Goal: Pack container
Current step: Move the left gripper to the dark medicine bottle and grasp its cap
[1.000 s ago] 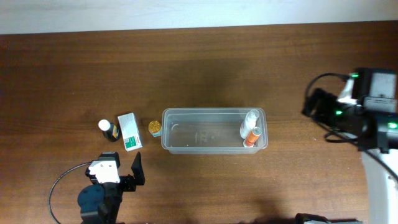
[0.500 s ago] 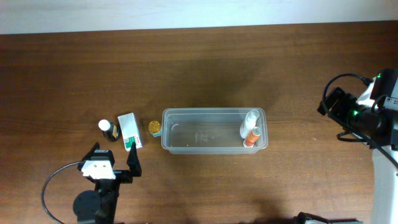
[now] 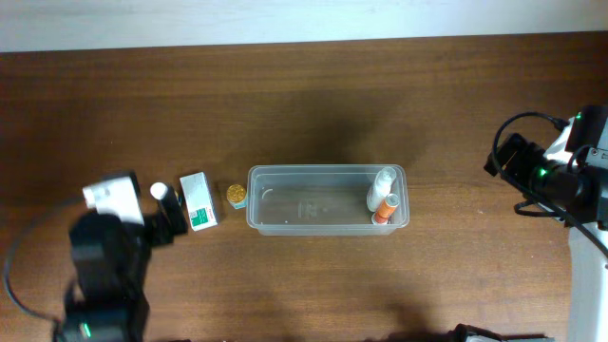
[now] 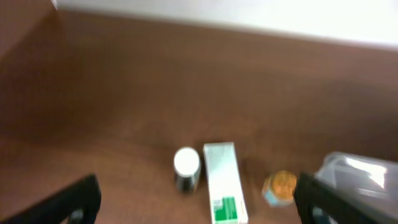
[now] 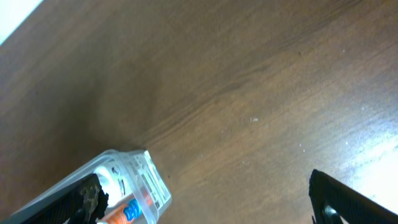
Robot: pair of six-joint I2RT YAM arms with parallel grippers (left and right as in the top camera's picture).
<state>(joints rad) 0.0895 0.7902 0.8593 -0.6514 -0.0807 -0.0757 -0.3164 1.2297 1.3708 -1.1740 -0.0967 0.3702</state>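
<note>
The dark bottle's white cap (image 3: 159, 191) (image 4: 187, 161) is below and outward of the left gripper, so the gripper needs to move outward next and lower its open fingers around that cap.
The container (image 3: 313, 170) is a long clear bin at the table's middle. A white bottle (image 3: 382, 184) and an orange tube (image 3: 385, 207) lie in its right end. To its left stand a gold-capped jar (image 3: 236, 194), a white-and-green box (image 3: 198, 200) and a dark bottle with a white cap (image 3: 161, 192). My left gripper (image 3: 168, 223) is open and empty just in front of the dark bottle. The blurred left wrist view shows the bottle (image 4: 186, 165), box (image 4: 224, 190) and jar (image 4: 278, 186) between the open fingers (image 4: 196, 205). My right gripper (image 3: 502, 160) is open and empty, far right of the bin.
The right wrist view shows the bin's end (image 5: 149, 180) with the orange tube (image 5: 124, 211) inside, and bare wood between the open fingers (image 5: 211, 205). A pale wall edge (image 3: 285, 19) runs along the back of the table.
My left arm has swung left and toward the back, bringing its gripper up to the dark bottle and box. My right arm drew back to the right, then held still.
</note>
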